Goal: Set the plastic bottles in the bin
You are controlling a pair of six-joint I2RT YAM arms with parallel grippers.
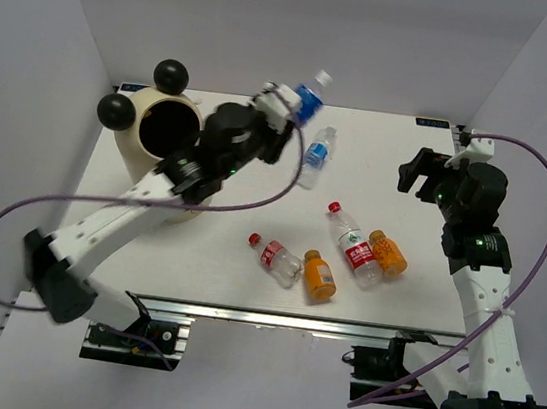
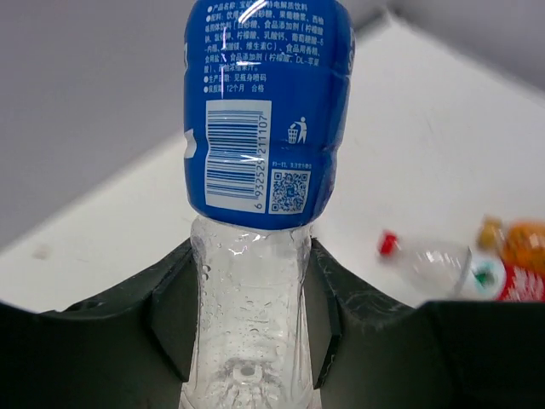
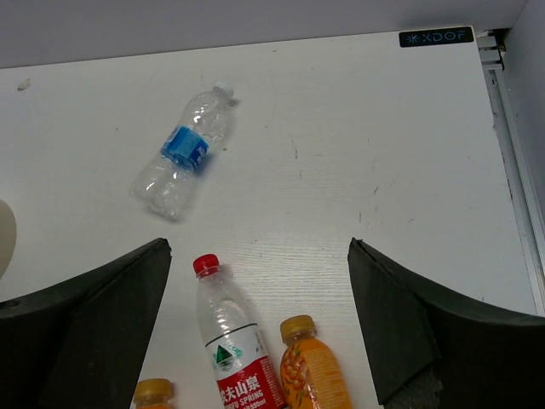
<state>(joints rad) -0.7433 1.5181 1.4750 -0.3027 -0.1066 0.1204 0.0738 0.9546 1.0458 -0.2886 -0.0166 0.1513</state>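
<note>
I will next swing my left gripper to the left in the top view, over the bin's dark opening (image 1: 168, 128), and let go of the bottle, because that opening faces up uncovered.
My left gripper (image 1: 284, 108) is shut on a clear blue-label bottle (image 1: 308, 99), held in the air just right of the cream bin (image 1: 149, 113); in the left wrist view the bottle (image 2: 255, 170) stands between my fingers (image 2: 174, 319). A second blue-label bottle (image 1: 316, 156) lies on the table, also in the right wrist view (image 3: 183, 149). Two red-label bottles (image 1: 275, 255) (image 1: 354, 245) and two orange bottles (image 1: 320, 277) (image 1: 388, 254) lie nearer the front. My right gripper (image 1: 417, 173) is open and empty, above the table right of them; its fingers (image 3: 111, 298) frame a red-label bottle (image 3: 234, 341).
The bin's black ball ears (image 1: 170, 75) (image 1: 115, 110) stick up at the far left. The table's metal edge rail (image 3: 511, 153) runs along the right. A purple cable (image 1: 254, 197) loops from the left arm.
</note>
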